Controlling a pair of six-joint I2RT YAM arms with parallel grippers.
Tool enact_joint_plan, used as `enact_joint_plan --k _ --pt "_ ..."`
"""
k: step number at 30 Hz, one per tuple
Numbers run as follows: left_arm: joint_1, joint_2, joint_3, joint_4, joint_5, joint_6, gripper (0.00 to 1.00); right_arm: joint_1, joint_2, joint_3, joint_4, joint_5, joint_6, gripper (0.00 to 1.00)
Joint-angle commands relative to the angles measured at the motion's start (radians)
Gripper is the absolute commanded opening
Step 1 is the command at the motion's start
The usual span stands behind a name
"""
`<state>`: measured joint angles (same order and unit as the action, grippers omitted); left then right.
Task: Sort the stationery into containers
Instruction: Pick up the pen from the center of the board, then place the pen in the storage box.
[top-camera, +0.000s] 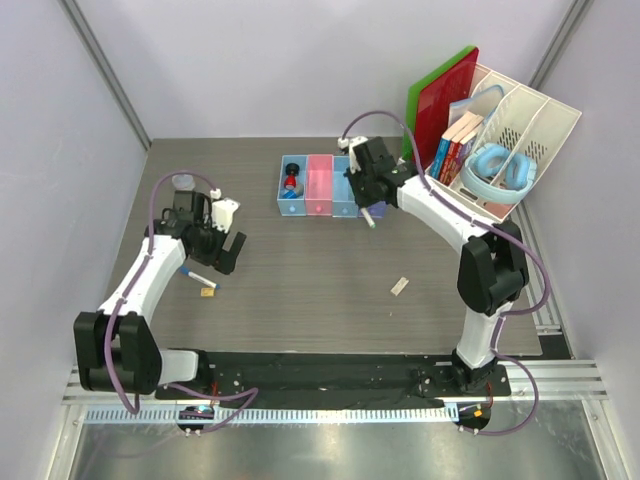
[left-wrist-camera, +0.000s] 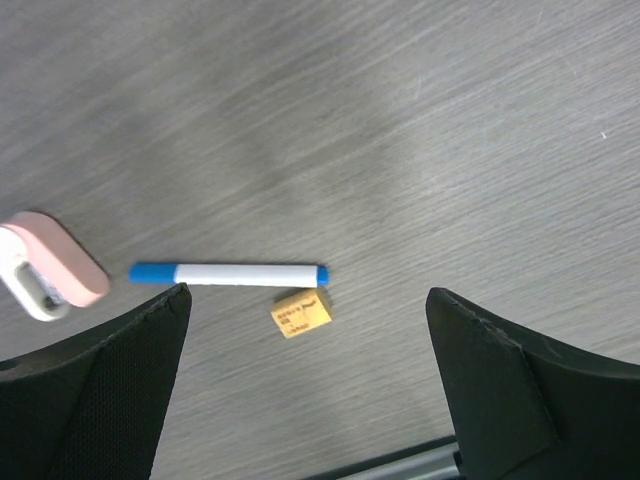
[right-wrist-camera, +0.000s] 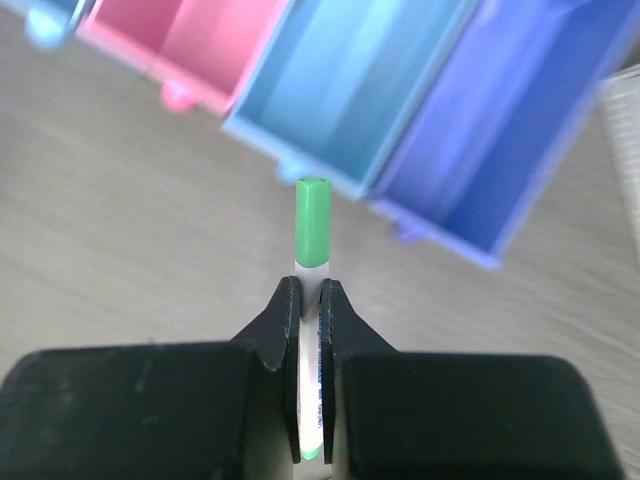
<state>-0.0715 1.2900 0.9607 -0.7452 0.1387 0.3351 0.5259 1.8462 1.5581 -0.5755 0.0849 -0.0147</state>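
Note:
Next, my right gripper moves outward and toward the right in the wrist view and releases the pen inside, as the empty lavender tray (top-camera: 378, 210) (right-wrist-camera: 490, 140) is outward of it.
My right gripper (top-camera: 368, 207) is shut on the white pen with the green tip (right-wrist-camera: 313, 232). It holds the pen just in front of the row of trays: blue (top-camera: 291, 203), pink (top-camera: 319, 185), light blue (top-camera: 344, 195). The lavender tray (right-wrist-camera: 510, 130) shows in the right wrist view, and the green tip points at the light blue tray (right-wrist-camera: 340, 90). Small blue and red-black cylinders (top-camera: 291, 180) lie in the blue tray. My left gripper (top-camera: 226, 256) is open and empty above the blue-tipped marker (left-wrist-camera: 228, 273) and the yellow piece (left-wrist-camera: 302, 312). A pinkish-white roll (left-wrist-camera: 45, 270) lies at the left. The eraser (top-camera: 400, 287) lies mid-table.
The white file rack (top-camera: 530, 120) with books (top-camera: 458, 140) and light-blue headphones (top-camera: 500, 168) stands at the back right, with red and green boards (top-camera: 445, 95) in its left end. A small whitish round thing (top-camera: 182, 181) sits far left. The table's near edge (left-wrist-camera: 400, 462) shows at the bottom of the left wrist view.

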Motion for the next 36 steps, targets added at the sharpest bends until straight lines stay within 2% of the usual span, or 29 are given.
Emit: enact_joint_plan --k 1,6,14,25,29,30,36 --pt "0.019 0.04 0.03 -0.051 0.036 -0.039 1.0 -0.062 0.039 0.138 0.068 0.105 0.001 0.01" --pt "0.03 0.074 0.046 -0.08 0.052 -0.047 1.0 -0.127 0.175 0.302 0.072 0.107 -0.002 0.01" --pt "0.047 0.1 0.076 -0.14 0.058 -0.034 1.0 -0.142 0.33 0.467 0.097 0.115 -0.044 0.01" --pt "0.068 0.112 0.076 -0.201 0.067 0.001 1.0 -0.156 0.41 0.505 0.12 0.102 -0.05 0.01" --pt "0.098 0.117 0.076 -0.215 0.073 0.01 1.0 -0.156 0.4 0.481 0.121 0.104 -0.056 0.14" --pt "0.099 0.117 0.075 -0.217 0.073 0.01 1.0 -0.156 0.394 0.474 0.121 0.099 -0.059 0.23" --pt "0.102 0.126 0.067 -0.223 0.078 0.015 1.0 -0.158 0.375 0.441 0.126 0.098 -0.062 0.36"
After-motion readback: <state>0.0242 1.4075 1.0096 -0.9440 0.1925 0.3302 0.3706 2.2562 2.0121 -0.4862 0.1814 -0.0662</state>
